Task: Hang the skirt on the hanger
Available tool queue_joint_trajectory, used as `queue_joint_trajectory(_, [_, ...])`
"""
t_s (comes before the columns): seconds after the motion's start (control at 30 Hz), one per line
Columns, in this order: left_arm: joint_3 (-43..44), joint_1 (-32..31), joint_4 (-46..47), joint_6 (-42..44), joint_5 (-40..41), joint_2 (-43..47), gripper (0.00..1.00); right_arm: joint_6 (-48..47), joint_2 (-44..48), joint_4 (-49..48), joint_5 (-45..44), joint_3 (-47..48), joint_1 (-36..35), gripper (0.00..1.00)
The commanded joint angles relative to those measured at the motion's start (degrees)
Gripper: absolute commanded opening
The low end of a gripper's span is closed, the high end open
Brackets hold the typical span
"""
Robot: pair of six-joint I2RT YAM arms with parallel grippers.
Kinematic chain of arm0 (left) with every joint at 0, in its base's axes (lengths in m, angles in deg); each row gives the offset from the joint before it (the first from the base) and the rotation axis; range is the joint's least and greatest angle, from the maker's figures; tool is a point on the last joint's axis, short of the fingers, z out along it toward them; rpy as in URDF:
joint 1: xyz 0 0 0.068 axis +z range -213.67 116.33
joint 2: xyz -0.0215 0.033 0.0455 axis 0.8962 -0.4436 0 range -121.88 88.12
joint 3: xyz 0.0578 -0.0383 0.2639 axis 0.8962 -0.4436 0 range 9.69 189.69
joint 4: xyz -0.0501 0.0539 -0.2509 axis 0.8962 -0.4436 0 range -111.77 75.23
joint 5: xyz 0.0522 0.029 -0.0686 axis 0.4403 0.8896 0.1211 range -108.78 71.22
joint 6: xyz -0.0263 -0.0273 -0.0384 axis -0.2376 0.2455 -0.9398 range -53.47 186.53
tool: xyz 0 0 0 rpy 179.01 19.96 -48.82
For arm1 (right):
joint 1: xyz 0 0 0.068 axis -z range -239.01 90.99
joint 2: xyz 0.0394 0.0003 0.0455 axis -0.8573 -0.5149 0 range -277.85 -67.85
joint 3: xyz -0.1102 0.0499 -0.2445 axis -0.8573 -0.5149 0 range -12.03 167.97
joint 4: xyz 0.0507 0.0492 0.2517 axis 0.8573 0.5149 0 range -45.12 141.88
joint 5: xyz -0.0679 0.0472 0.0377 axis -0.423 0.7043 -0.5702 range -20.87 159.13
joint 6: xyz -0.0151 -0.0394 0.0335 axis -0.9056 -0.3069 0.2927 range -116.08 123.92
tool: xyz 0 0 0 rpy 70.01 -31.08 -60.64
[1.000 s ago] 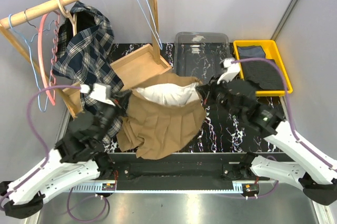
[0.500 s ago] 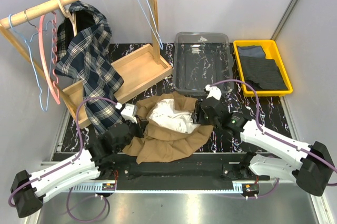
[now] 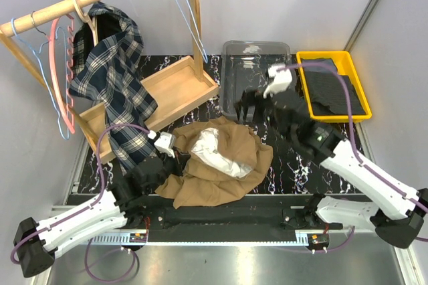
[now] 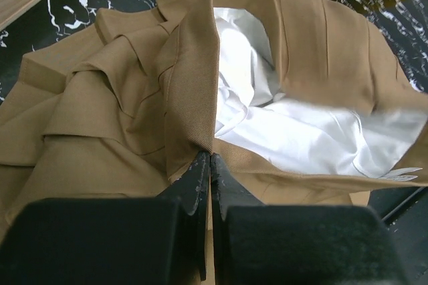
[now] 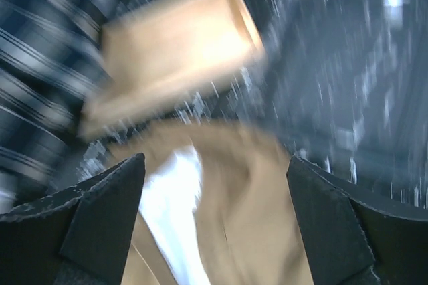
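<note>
My right gripper rises outward and to the left in the top view, onto the light-blue hanger's sloping wire (image 3: pixel 196 28) next, since that hanger hangs empty by the post.
The tan skirt (image 3: pixel 224 176) lies crumpled on the black marbled table, its white lining (image 3: pixel 215 152) showing through the open waist. My left gripper (image 3: pixel 175 162) sits low at the skirt's left side. In the left wrist view the gripper (image 4: pixel 211 159) is shut on a fold of the skirt's waistband (image 4: pixel 190 98). My right gripper (image 3: pixel 253 108) hangs open above the skirt's far right edge, holding nothing. The right wrist view is blurred, with the gripper (image 5: pixel 214 160) wide apart over the skirt (image 5: pixel 267 218). The light-blue wire hanger (image 3: pixel 188 16) hangs from the wooden rail beside the post.
A plaid shirt (image 3: pixel 110 74) hangs on a wooden hanger (image 3: pixel 83 12) over the rack's wooden tray (image 3: pixel 179 85). A pink hanger (image 3: pixel 62 77) and another blue wire hanger (image 3: pixel 40 77) hang at far left. A clear bin (image 3: pixel 257 51) and a yellow tray (image 3: pixel 331 54) with dark cloth stand behind.
My right gripper opened, let go of the skirt and rose toward the clear bin. The skirt dropped from being held up to lying on the table. My left arm lowered, still gripping.
</note>
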Motion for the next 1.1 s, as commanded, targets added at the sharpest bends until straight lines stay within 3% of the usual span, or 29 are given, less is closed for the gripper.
queue_joint_trajectory(0.0, [2.72,0.02,3.07,0.79,-1.01,-1.79,0.00,-16.62,-8.51,-5.29,5.32,16.68,-0.20,0.97])
queue_joint_trajectory(0.17, [3.60,0.02,2.81,0.45,-1.01,-2.76,0.00,-21.12,-23.45,-6.70,17.77,34.62,4.97,0.97])
queue_joint_trajectory(0.33, [3.78,0.02,2.81,0.44,-1.62,-2.41,0.00,-23.24,-36.54,-7.93,26.31,46.78,10.07,0.96])
queue_joint_trajectory(0.73, [3.69,0.02,0.79,-0.08,-2.68,-2.67,0.00,-25.00,-62.38,-9.34,28.35,74.21,12.89,0.88])
queue_joint_trajectory(0.83, [3.69,0.02,0.88,-0.17,-2.59,-2.76,0.00,-23.60,-67.41,-9.95,25.90,81.40,12.89,0.81])
queue_joint_trajectory(1.07, [3.60,0.02,0.70,-0.35,-2.50,-3.03,0.00,-23.50,-71.46,-12.68,24.05,85.11,12.89,0.49])
